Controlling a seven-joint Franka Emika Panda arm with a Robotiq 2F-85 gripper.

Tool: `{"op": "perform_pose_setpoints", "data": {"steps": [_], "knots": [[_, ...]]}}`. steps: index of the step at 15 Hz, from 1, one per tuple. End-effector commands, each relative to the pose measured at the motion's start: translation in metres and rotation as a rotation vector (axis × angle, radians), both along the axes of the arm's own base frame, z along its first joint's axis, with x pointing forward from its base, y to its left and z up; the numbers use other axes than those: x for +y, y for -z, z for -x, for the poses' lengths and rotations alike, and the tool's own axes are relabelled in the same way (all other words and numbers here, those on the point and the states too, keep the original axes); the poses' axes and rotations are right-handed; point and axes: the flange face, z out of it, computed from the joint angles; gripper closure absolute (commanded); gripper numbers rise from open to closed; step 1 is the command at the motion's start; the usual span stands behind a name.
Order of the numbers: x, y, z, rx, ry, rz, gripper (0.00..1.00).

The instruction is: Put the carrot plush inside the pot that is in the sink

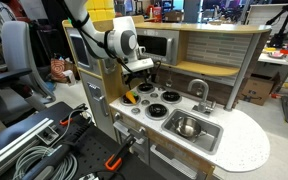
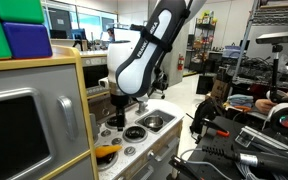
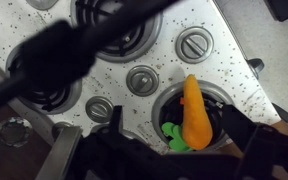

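Note:
I will lower my gripper with a small turn around the orange body of the carrot plush (image 3: pixel 195 112) on the front burner.
The carrot plush (image 3: pixel 195 112) is orange with a bright green end. It lies on a black stove burner at the front of the white toy-kitchen top, and it shows in both exterior views (image 1: pixel 131 98) (image 2: pixel 106 152). My gripper (image 3: pixel 184 150) is open and empty, with one dark finger on each side of the carrot in the wrist view. In both exterior views (image 1: pixel 139 76) (image 2: pixel 117 101) it hangs above the stove, apart from the carrot. The shiny steel pot (image 1: pixel 188 126) (image 2: pixel 152 122) stands empty in the grey sink (image 1: pixel 206 137), beside the curved faucet (image 1: pixel 199 90).
Other round burners (image 3: pixel 124 40) and silver knobs (image 3: pixel 142 79) surround the carrot. The wooden back wall and shelf of the kitchen (image 1: pixel 204 50) rise behind the stove. A grey toy fridge (image 2: pixel 24 120) stands close to one exterior camera. Cables and clamps (image 1: pixel 44 150) lie on a black table.

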Motion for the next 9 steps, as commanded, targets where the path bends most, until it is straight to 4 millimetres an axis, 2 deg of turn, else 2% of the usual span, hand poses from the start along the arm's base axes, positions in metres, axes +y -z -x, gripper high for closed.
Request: {"op": "perform_pose_setpoints", "data": {"steps": [1, 5, 9], "knots": [[0.017, 0.036, -0.002, 0.035, 0.050, 0.013, 0.00], [0.024, 0.064, 0.002, 0.089, 0.113, 0.005, 0.00], [0.034, 0.088, 0.002, 0.077, 0.287, -0.118, 0.00]]}}
